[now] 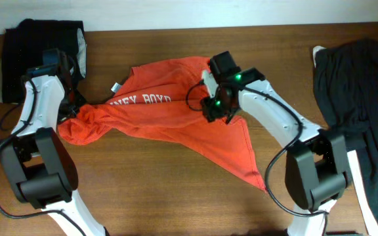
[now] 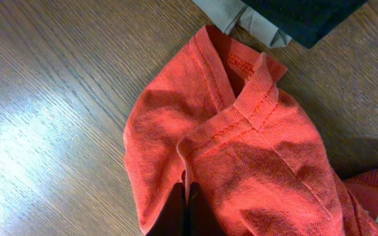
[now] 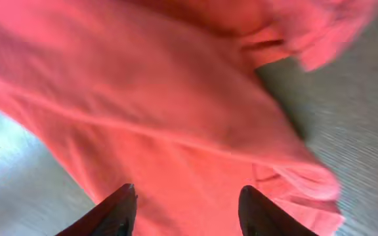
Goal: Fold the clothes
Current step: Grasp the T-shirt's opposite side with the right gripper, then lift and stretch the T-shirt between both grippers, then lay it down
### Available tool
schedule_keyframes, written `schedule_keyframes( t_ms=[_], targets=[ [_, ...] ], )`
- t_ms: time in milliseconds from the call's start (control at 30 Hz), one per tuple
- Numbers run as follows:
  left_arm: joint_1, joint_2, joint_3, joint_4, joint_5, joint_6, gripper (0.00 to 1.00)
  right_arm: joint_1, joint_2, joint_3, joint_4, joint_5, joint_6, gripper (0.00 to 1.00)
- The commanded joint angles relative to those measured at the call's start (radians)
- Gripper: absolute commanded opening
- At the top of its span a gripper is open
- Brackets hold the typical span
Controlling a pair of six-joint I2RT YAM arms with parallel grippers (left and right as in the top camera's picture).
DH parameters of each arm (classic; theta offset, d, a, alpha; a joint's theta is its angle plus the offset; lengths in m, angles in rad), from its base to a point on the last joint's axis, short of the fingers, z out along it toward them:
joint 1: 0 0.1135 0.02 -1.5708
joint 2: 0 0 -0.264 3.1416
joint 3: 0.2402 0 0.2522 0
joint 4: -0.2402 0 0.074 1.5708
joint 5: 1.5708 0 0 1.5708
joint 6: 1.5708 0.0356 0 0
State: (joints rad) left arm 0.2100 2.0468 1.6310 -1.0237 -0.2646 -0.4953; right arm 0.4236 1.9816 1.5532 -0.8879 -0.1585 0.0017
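Note:
My left gripper lifts the fold next, carries it outward and lets go to spread the crumpled shirt, since bare wood (image 1: 113, 55) beside the folded black garment lies outward.
A red-orange T-shirt (image 1: 176, 111) with white lettering and a white neck label lies crumpled across the middle of the wooden table. My left gripper (image 1: 71, 108) is shut on a fold of the shirt at its left end; the left wrist view shows the closed fingers (image 2: 188, 190) pinching the fabric beside a hemmed edge (image 2: 241, 111). My right gripper (image 1: 216, 113) is open above the shirt's right part; the right wrist view shows spread fingertips (image 3: 188, 191) over the red fabric (image 3: 176, 118), holding nothing.
A folded black garment (image 1: 41, 46) over beige cloth lies at the back left corner, and shows in the left wrist view (image 2: 300, 16). Another black garment (image 1: 353, 72) lies at the right edge. Bare wood (image 1: 143, 183) lies in front of the shirt.

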Motion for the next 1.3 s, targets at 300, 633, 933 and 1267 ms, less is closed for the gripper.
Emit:
schedule_keyframes(
  t_ms=[300, 633, 933, 1267],
  targets=[
    [0.002, 0.007, -0.002, 0.002, -0.001, -0.016, 0.01, 0.045, 0.168, -0.014, 0.124, 0.153, -0.074, 0.48],
    [0.002, -0.026, 0.013, -0.039, -0.004, -0.005, 0.01, 0.031, 0.096, -0.014, 0.144, 0.253, 0.09, 0.04],
    [0.001, -0.953, 0.016, -0.116, -0.001, 0.041, 0.01, 0.02, -0.894, -0.014, -0.014, 0.245, 0.151, 0.04],
    [0.002, -1.109, 0.069, -0.141, -0.003, 0.041, 0.01, 0.02, -0.924, -0.014, -0.164, 0.246, 0.157, 0.04]
  ],
)
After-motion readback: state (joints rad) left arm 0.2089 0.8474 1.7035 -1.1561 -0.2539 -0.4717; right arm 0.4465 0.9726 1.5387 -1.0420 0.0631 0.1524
